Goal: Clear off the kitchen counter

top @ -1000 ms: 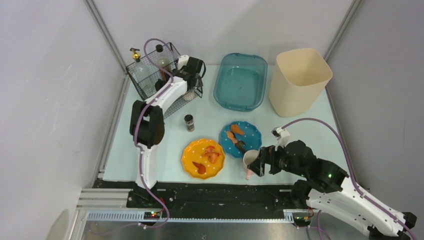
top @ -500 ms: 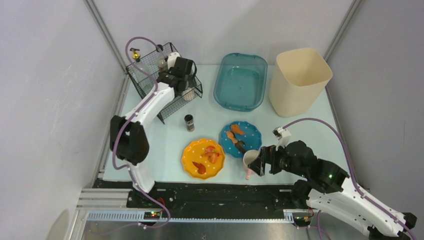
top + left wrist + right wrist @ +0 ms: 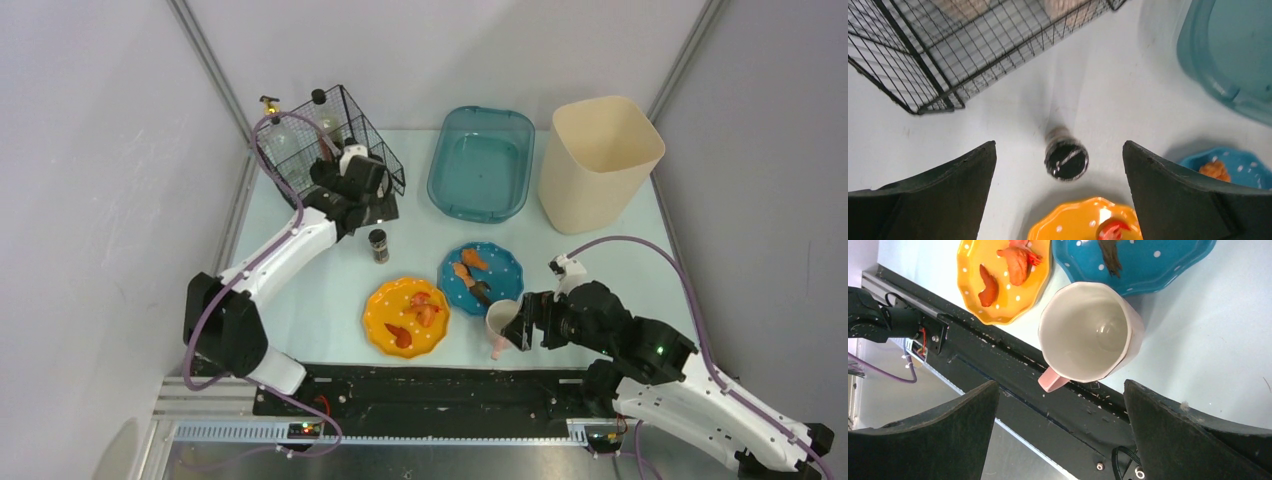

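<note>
The shaker jar stands below, already lined up between my open fingers, so my left gripper will next go down over the dark cap of the shaker jar.
The kitchen counter is the pale mint-blue tabletop. On it stand a small dark shaker jar, an orange plate with food scraps, a blue dotted plate with scraps, and a white mug with a pink handle at the front edge. My left gripper is open and empty, just behind and above the jar, which shows between its jaws. My right gripper is open at the mug, its jaws wide on either side and not touching it.
A black wire basket holding bottles stands at the back left. A teal tub sits at the back centre, with a tall cream bin to its right. The black front rail runs under the mug's handle.
My left arm has pulled back out of the wire basket towards the near side and now hangs over the shaker jar. The right arm and the mug have not moved.
</note>
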